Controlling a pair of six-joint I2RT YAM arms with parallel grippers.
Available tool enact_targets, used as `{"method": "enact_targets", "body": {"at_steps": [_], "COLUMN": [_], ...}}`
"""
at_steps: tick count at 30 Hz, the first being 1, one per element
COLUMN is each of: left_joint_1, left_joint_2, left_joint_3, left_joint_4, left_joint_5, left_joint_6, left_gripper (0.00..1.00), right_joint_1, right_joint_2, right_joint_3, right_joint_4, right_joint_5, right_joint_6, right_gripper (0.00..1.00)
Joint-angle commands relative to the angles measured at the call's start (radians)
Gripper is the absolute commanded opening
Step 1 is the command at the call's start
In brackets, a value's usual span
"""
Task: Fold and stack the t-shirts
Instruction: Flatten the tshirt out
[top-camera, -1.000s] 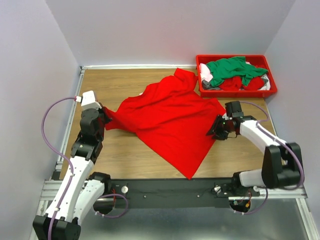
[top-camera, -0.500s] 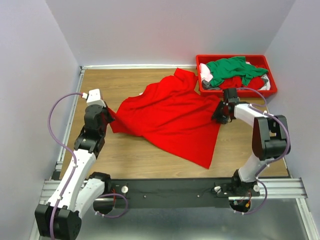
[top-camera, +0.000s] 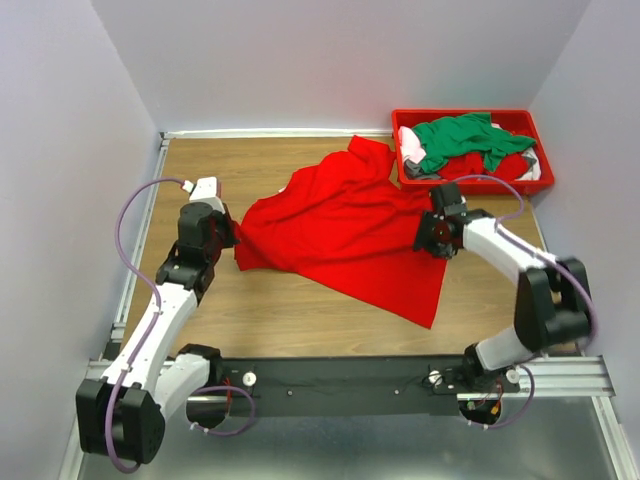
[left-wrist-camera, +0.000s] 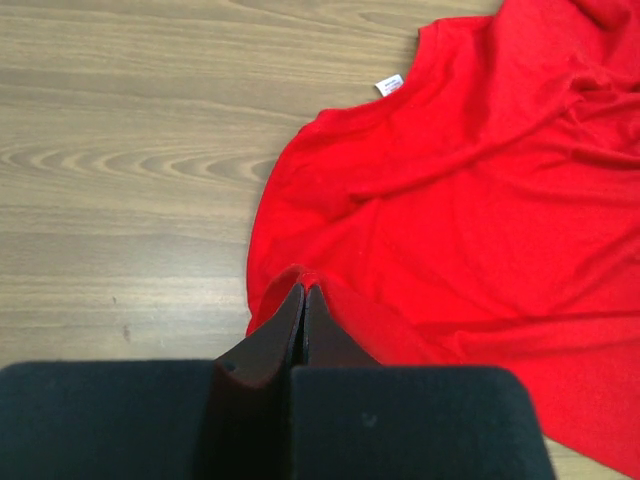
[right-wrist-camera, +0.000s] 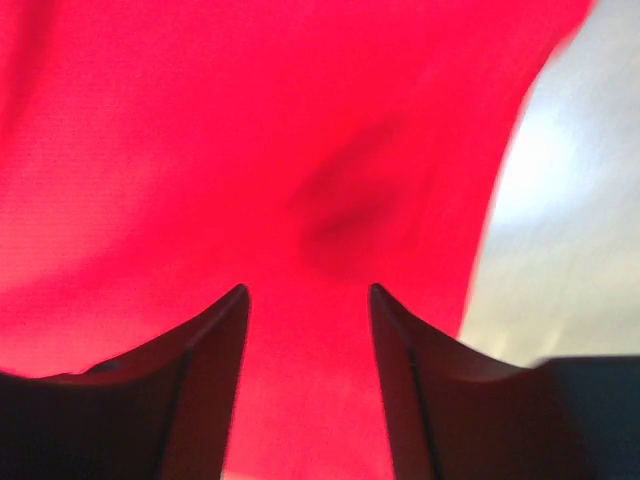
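The red t-shirt's near corner (top-camera: 431, 322) lies below and back from my right gripper, so next my right gripper moves back over the t-shirt and down onto that corner.
A plain red t-shirt (top-camera: 345, 225) lies spread and wrinkled across the middle of the wooden table. My left gripper (top-camera: 232, 236) is shut on its left edge; in the left wrist view the fingertips (left-wrist-camera: 304, 290) pinch a raised fold of the red cloth (left-wrist-camera: 480, 200). My right gripper (top-camera: 427, 236) sits at the shirt's right edge with its jaws apart. In the right wrist view, red cloth (right-wrist-camera: 250, 130) fills the space behind and between the open fingers (right-wrist-camera: 308, 290). A green t-shirt (top-camera: 465, 138) lies on top of red and white ones in the bin.
A red plastic bin (top-camera: 524, 124) stands at the back right corner, just beyond my right gripper. Bare wood (left-wrist-camera: 120, 150) shows left of the shirt and along the near edge. Grey walls close in three sides.
My left gripper has moved away from the base and to the right, dragging the shirt's left edge. My right gripper moved up toward the bin. The shirt's near corner shifted right.
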Motion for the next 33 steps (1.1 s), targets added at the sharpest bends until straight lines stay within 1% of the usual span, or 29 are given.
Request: {"method": "enact_targets", "body": {"at_steps": [1,3,4,5,7,10,13,16,19,22,29,33], "left_joint_1": [0.009,0.010,0.009,0.009,0.012,0.010,0.010,0.010,0.010,0.010,0.010,0.010], "left_joint_2": [-0.030,-0.035,-0.037,-0.037,-0.043,-0.069,-0.090,-0.106,-0.112,-0.123,-0.130,-0.130], "left_joint_3": [0.017,0.017,0.020,0.020,0.022,0.020,0.017,0.013,0.014,0.013,0.013,0.011], "left_joint_4": [0.021,0.020,0.021,0.020,0.018,0.017,0.018,0.017,0.018,0.018,0.018,0.018], "left_joint_5": [0.032,0.031,0.032,0.032,0.029,0.017,0.011,0.014,0.014,0.014,0.017,0.017], "left_joint_6": [0.006,0.007,0.009,0.009,0.012,0.012,0.012,0.012,0.014,0.012,0.014,0.012], "left_gripper": [0.00,0.00,0.00,0.00,0.00,0.00,0.00,0.00,0.00,0.00,0.00,0.00], "right_joint_1": [0.105,0.143,0.172,0.173,0.228,0.265,0.266,0.266,0.266,0.266,0.266,0.268], "right_joint_2": [-0.214,-0.261,-0.291,-0.306,-0.331,-0.375,-0.384,-0.391,-0.400,-0.415,-0.427,-0.404], "right_joint_3": [-0.089,-0.123,-0.150,-0.151,-0.190,-0.232,-0.266,-0.315,-0.332,-0.349,-0.411,-0.431], "right_joint_4": [-0.210,-0.304,-0.331,-0.357,-0.411,-0.449,-0.445,-0.409,-0.399,-0.393,-0.304,-0.277], "right_joint_5": [0.064,0.067,0.061,0.058,0.059,0.079,0.079,0.038,0.032,0.033,-0.020,-0.016], "right_joint_6": [0.088,0.120,0.158,0.177,0.246,0.318,0.353,0.407,0.433,0.450,0.475,0.478], "right_gripper": [0.61,0.61,0.62,0.62,0.62,0.62,0.63,0.63,0.63,0.63,0.63,0.63]}}
